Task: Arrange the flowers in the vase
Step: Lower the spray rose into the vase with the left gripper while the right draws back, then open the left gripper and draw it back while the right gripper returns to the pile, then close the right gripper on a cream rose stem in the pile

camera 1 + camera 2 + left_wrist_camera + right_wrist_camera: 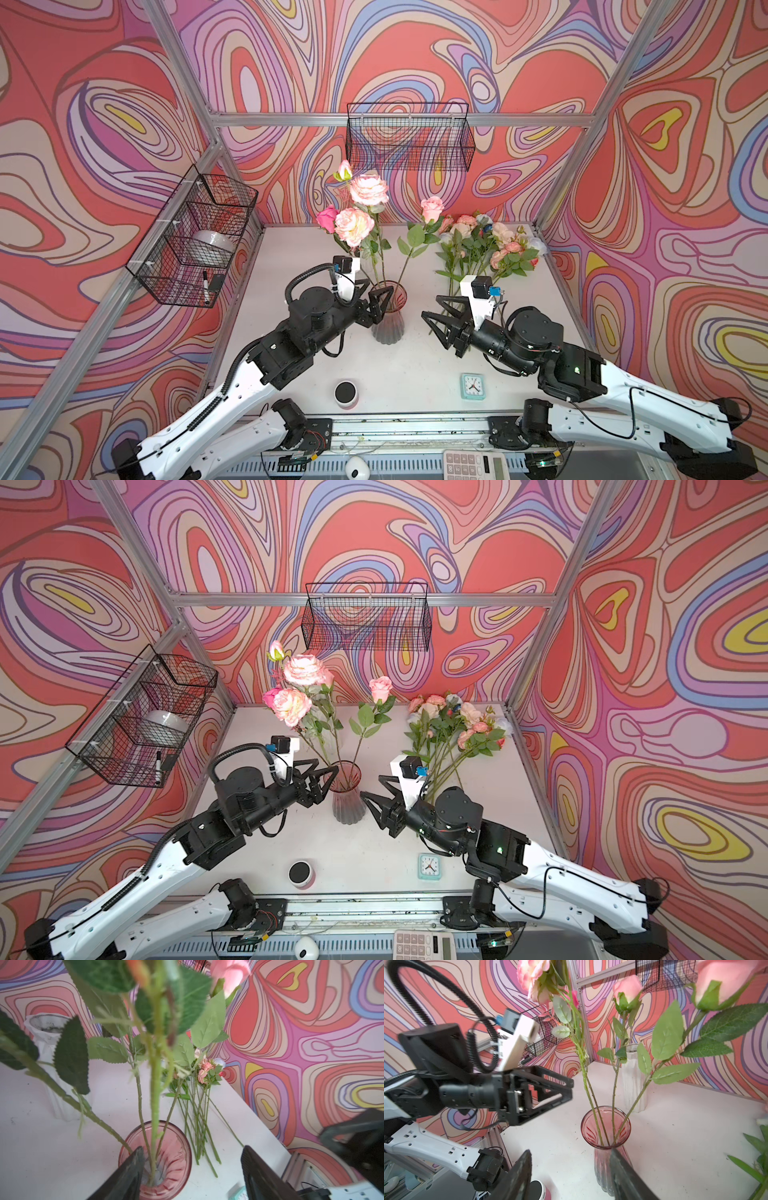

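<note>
My right gripper needs to turn downward next and lower outward onto the green stem on the heap's vase side (451, 287), because that stem is below it and outward of it.
A pink glass vase (388, 318) (348, 800) stands mid-table with several flowers (369, 189) (303, 669) upright in it, their heads pink and cream. More flowers (486, 245) (453, 725) lie in a heap at the back right. My left gripper (380, 291) (328, 769) (192, 1149) is open over the vase (176, 1159) rim, beside the stems and holding nothing. My right gripper (431, 306) (371, 785) (571, 1151) is open and empty, just right of the vase (606, 1126).
A white ribbed vase (47, 1043) (633, 1084) stands behind the pink one. Near the front edge are a teal clock (472, 386) and a small pink-and-white speaker (346, 392). Wire baskets hang on the back wall (409, 137) and left wall (195, 237).
</note>
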Robot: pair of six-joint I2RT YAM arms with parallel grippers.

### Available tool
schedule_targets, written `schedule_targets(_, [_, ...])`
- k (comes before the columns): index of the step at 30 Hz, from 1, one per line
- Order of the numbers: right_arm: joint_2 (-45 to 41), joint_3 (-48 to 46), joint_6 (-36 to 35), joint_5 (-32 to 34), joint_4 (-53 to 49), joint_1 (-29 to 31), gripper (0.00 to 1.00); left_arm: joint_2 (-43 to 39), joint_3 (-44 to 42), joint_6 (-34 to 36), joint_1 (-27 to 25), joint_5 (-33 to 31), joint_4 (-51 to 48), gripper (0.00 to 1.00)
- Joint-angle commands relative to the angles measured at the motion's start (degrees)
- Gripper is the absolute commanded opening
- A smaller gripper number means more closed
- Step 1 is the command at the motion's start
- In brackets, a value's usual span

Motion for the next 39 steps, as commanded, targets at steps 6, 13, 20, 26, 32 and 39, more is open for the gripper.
schedule_targets(6, [1.12, -5.38, 5.96, 9.86, -3.45, -0.01, 0.60, -11.29, -5.04, -7.96, -0.40, 1.67, -0.62, 0.80])
schedule_targets(13, [7.22, -8.81, 12.10, 1.95, -4.26, -13.41, 0.52, -21.85, -14.46, -11.23, -0.44, -2.80, -2.97, 0.80])
schedule_targets(20, [15.08, -10.49, 15.45, -5.17, -3.14, -29.69, 0.47, -28.40, -23.05, -13.41, -0.47, -4.50, -5.41, 0.84])
schedule_targets(26, [25.81, -8.26, 16.53, -12.34, 0.21, -42.42, 0.43, -29.88, -27.70, -15.54, -0.42, -3.49, -3.72, 0.86])
schedule_targets(32, [41.21, -0.48, 15.15, -16.06, 2.53, -44.98, 0.42, -29.63, -29.06, -15.79, -0.43, -2.39, -3.19, 0.87])
schedule_targets(39, [53.78, 6.85, 15.94, -10.68, 0.81, -45.03, 0.32, -30.93, -29.21, -15.61, -0.42, -2.64, -4.79, 0.87])
